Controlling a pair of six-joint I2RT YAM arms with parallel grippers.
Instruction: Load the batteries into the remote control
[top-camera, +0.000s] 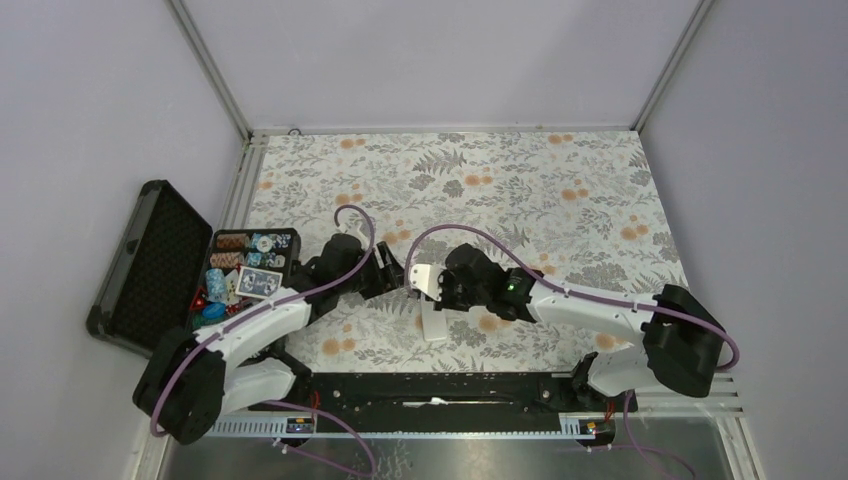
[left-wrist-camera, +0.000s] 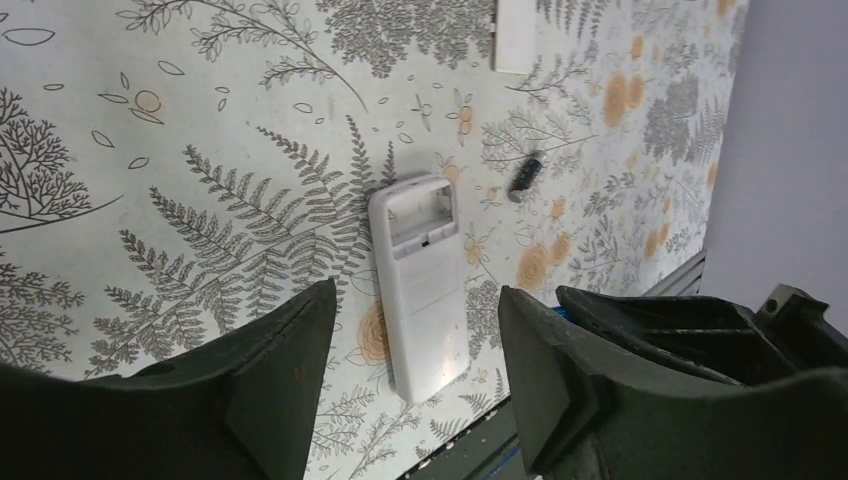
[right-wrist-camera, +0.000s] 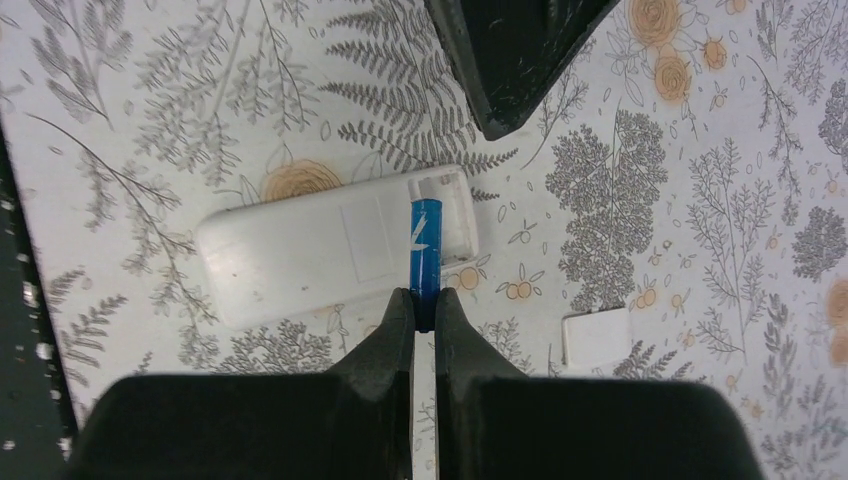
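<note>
I need to lower the blue battery outward with my right gripper next and release it at the open bay's far end (right-wrist-camera: 457, 215), which is empty below and outward of that gripper.
The white remote control (right-wrist-camera: 300, 250) lies face down on the floral table, its battery bay open; it also shows in the left wrist view (left-wrist-camera: 420, 300) and the top view (top-camera: 435, 326). My right gripper (right-wrist-camera: 422, 300) is shut on a blue battery (right-wrist-camera: 425, 240) and holds it over the open bay. A second, dark battery (left-wrist-camera: 525, 175) lies on the table beyond the remote. My left gripper (left-wrist-camera: 415, 295) is open and empty, hovering over the remote. In the top view both grippers, left (top-camera: 398, 275) and right (top-camera: 426, 288), meet just behind the remote.
A small white battery cover (right-wrist-camera: 597, 338) lies on the table beside the remote. An open black case (top-camera: 150, 265) with poker chips and cards (top-camera: 245, 275) stands at the left. The black rail (top-camera: 440, 390) runs along the near edge.
</note>
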